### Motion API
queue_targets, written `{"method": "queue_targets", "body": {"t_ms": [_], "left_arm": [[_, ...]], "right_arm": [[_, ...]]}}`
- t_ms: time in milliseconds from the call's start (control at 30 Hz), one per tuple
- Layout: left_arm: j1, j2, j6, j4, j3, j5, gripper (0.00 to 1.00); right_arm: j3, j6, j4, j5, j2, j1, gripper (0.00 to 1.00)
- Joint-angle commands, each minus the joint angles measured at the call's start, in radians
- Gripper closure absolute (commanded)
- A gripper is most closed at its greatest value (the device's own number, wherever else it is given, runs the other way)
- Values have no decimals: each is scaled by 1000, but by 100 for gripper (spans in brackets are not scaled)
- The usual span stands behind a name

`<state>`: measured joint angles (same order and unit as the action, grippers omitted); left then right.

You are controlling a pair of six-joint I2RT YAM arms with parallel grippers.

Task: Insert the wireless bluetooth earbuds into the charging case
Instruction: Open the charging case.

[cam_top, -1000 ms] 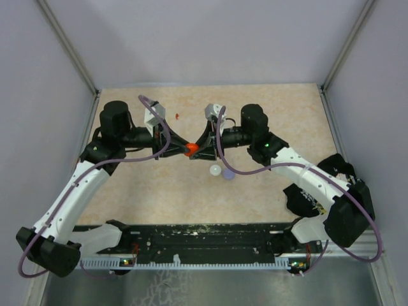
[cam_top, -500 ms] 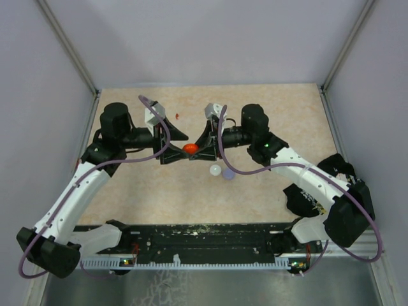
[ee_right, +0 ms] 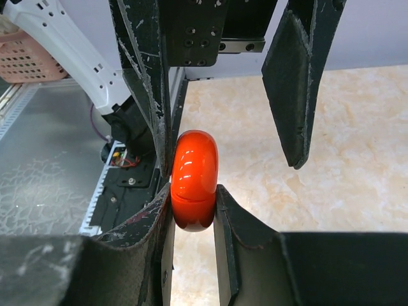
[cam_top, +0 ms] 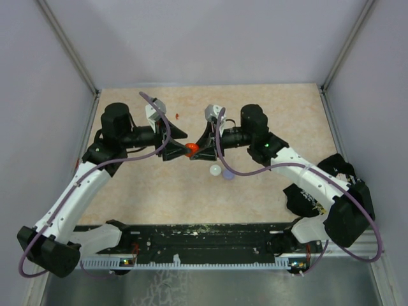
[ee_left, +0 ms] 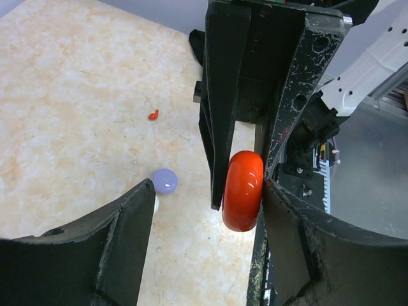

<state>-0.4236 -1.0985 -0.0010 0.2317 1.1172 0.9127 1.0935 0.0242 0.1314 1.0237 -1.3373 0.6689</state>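
My left gripper moves outward and down next, turning to face the table, onto the tiny red earbud (cam_top: pixel 177 116), because it lies atop the table outside the case (cam_top: pixel 190 148).
A glossy red round charging case (ee_right: pixel 194 178) hangs edge-on above the table, and my right gripper (ee_right: pixel 193 191) is shut on its flat sides. In the top view the case (cam_top: pixel 190 148) sits between the two wrists at mid-table. My left gripper (ee_left: pixel 209 191) faces it with its jaws open; the right finger (ee_left: pixel 290 236) stands close beside the case (ee_left: pixel 243 190) and the left finger is well clear of it. One tiny red earbud (ee_left: pixel 153 115) lies alone on the table, seen farther back in the top view (cam_top: pixel 177 116).
A lavender disc (cam_top: pixel 228 174) and a white disc (cam_top: pixel 216 169) lie side by side on the beige tabletop (cam_top: pixel 287 121) just in front of the grippers. From the left wrist the lavender disc (ee_left: pixel 164 181) shows and the white one is mostly hidden.
My left gripper was shut on the red case with the right one; it has opened and let go. The right gripper has kept its hold and stayed in place.
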Motion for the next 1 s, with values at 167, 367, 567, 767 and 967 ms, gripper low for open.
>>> {"method": "queue_targets", "body": {"t_ms": [167,367,567,767,967], "left_arm": [[22,-17,-71,-67,-5,-41,28],[33,-15,-91,-83,-16,-43,28],[38,-21,-106,-98,-18,-35,27],[40,-15,-110,-103,-21,-65,25],[46,-37,-114,-99,-36,-241,24]], "right_arm": [[-4,-66,-9,15,46,0,100],[-17,-81,-12,13,61,0,100],[-37,-94,3,-4,70,1,100],[-82,-112,29,-109,94,0,100],[-159,-149,39,-350,144,0,100]]}}
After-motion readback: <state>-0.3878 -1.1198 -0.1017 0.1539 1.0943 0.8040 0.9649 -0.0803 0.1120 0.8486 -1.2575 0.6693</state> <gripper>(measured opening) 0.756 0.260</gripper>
